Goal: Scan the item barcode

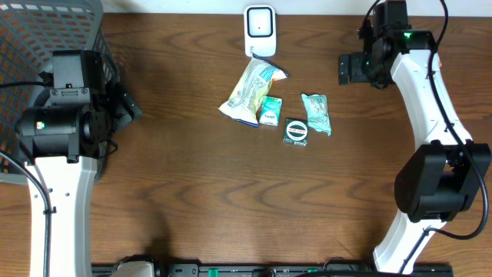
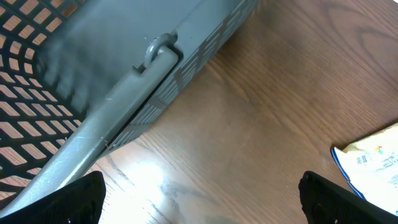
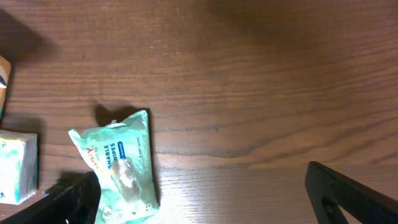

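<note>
The wipes pack is below my right gripper and to its left in the overhead view, so I should swing that way and go down onto the pack's middle (image 1: 317, 115) (image 3: 126, 177).
Several items lie in the middle of the table below a white barcode scanner (image 1: 260, 27): a pale snack bag (image 1: 251, 92), a small mint-green box (image 1: 270, 110), a square black packet with a round white label (image 1: 296, 131) and a teal wipes pack (image 1: 317, 113). My right gripper (image 1: 347, 69) hangs open to the right of the scanner with nothing in it. In the right wrist view the wipes pack (image 3: 118, 168) lies flat by the left finger of that gripper (image 3: 208, 196), beside the box (image 3: 15, 165). My left gripper (image 1: 131, 108) is open and empty next to the basket.
A grey mesh basket (image 1: 38, 31) fills the back left corner, and its rim (image 2: 124, 93) runs diagonally across the left wrist view. The left gripper (image 2: 202, 193) hovers over bare wood, with a corner of the snack bag (image 2: 373, 162) at the right edge.
</note>
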### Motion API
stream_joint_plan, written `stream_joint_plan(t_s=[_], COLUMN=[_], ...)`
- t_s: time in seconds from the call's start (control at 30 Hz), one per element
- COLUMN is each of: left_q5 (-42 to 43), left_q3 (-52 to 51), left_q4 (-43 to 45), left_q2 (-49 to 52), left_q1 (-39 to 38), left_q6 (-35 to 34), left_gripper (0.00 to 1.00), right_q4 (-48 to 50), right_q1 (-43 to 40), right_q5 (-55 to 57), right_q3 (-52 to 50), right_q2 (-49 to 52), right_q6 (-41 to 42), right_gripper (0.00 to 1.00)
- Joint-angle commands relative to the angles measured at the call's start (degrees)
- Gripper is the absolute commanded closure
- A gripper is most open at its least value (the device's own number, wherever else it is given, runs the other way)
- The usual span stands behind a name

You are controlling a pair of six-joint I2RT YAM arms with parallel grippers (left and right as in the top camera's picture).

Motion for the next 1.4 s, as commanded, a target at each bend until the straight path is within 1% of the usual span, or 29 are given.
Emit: stream_joint_plan(t_s=[0.0,0.1,0.2,0.43,0.53,0.6,0.63,0.9,1.07,1.13,1.23,1.37], left_q5=[-0.72,-0.72,-0.72,-0.72,-0.72,-0.72,-0.72,-0.72,-0.72,-0.72,-0.72,-0.72], left_q3=[-0.17,-0.17,-0.20,-0.17,-0.17,-0.20,-0.17,-0.17,-0.17,-0.17,-0.17,-0.17], left_q4=[-0.15,-0.15,-0.15,-0.15,-0.15,-0.15,-0.15,-0.15,-0.15,-0.15,-0.15,-0.15], left_q2=[0.22,0.22,0.22,0.22,0.22,0.22,0.22,0.22,0.22,0.22,0.22,0.22], left_q1=[0.46,0.46,0.46,0.46,0.46,0.46,0.46,0.46,0.46,0.46,0.46,0.46], left_q6=[-0.90,-0.90,-0.90,-0.90,-0.90,-0.90,-0.90,-0.90,-0.90,-0.90,-0.90,-0.90], left_gripper=[0.02,0.02,0.02,0.03,0.03,0.02,0.02,0.02,0.02,0.03,0.02,0.02], right_q4=[1.25,4.50,7.96,12.92,13.27,13.31,13.33,11.56,9.57,9.62,9.44,11.85], right_q1=[-0.31,-0.31,-0.31,-0.31,-0.37,-0.37,-0.37,-0.85,-0.90,-0.79,-0.79,-0.79], right_q5=[-0.55,-0.68,-3.08,-4.63,-4.63,-4.90,-5.29,-6.27,-11.28,-13.25,-13.22,-15.54], right_q3=[-2.64,-6.80,-11.26,-16.61,-16.83,-16.83,-16.83,-16.94,-17.18,-17.42,-17.97,-20.57], right_q2=[-1.49,-1.49,-1.49,-1.49,-1.49,-1.49,-1.49,-1.49,-1.49,-1.49,-1.49,-1.49], right_q6=[-0.87,-0.76,-0.63,-0.57,0.55,0.68,0.68,0.22,-0.04,-1.27,-1.27,-1.29], right_gripper=[0.01,0.01,0.01,0.01,0.05,0.16,0.17,0.15,0.14,0.14,0.14,0.14])
